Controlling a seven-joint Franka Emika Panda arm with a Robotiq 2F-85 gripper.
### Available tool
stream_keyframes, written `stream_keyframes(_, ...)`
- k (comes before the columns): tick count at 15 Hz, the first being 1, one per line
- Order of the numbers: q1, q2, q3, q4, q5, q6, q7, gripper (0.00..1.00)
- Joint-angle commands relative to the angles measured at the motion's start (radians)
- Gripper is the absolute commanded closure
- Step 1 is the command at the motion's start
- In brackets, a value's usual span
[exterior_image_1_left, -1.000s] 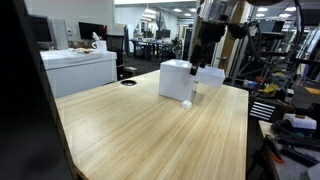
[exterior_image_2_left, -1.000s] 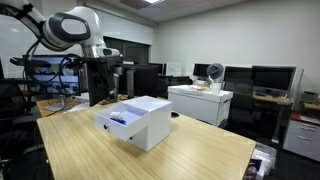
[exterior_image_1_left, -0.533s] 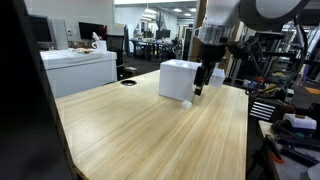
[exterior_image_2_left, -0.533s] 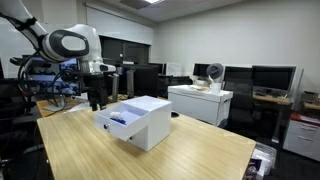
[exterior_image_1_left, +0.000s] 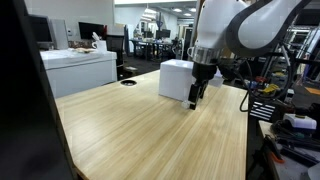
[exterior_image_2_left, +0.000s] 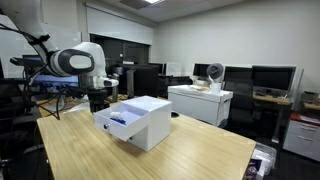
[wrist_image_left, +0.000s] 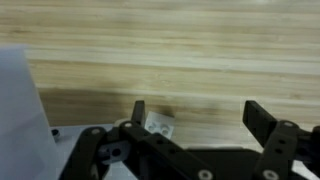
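My gripper shifts left in the wrist view and lowers over the small white block (wrist_image_left: 159, 123) next, because the block lies close beside one finger instead of midway.
My gripper (wrist_image_left: 200, 112) is open, its two black fingers spread wide just above the wooden table (wrist_image_left: 200, 45). A small white block with round holes (wrist_image_left: 158, 125) lies on the table just inside one finger (wrist_image_left: 138, 110). Close beside it is the wall of a large white box (wrist_image_left: 20, 95). In both exterior views the arm reaches down beside that box (exterior_image_1_left: 177, 78) (exterior_image_2_left: 142, 118); the gripper (exterior_image_1_left: 193, 98) hangs low at the box's side and is close to the small block. Nothing is held.
The light wooden table (exterior_image_1_left: 150, 135) has a round cable hole (exterior_image_1_left: 128, 83) near its far edge. A white cabinet (exterior_image_1_left: 80, 68) and desks with monitors (exterior_image_2_left: 270, 80) stand around. Cluttered benches (exterior_image_1_left: 290, 120) lie past the table's edge.
The arm has swung in and come down beside the white box, bringing the gripper from above table height to just over the small block. The jaws stayed open.
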Motion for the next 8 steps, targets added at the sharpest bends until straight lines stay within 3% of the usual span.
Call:
stream_keyframes(1,-0.011,0.067,-0.02,0.032,-0.033,0.04,0.033,0.0)
stream_keyframes(8,-0.013,0.144,-0.09,0.102,-0.012,0.049,0.03,0.0)
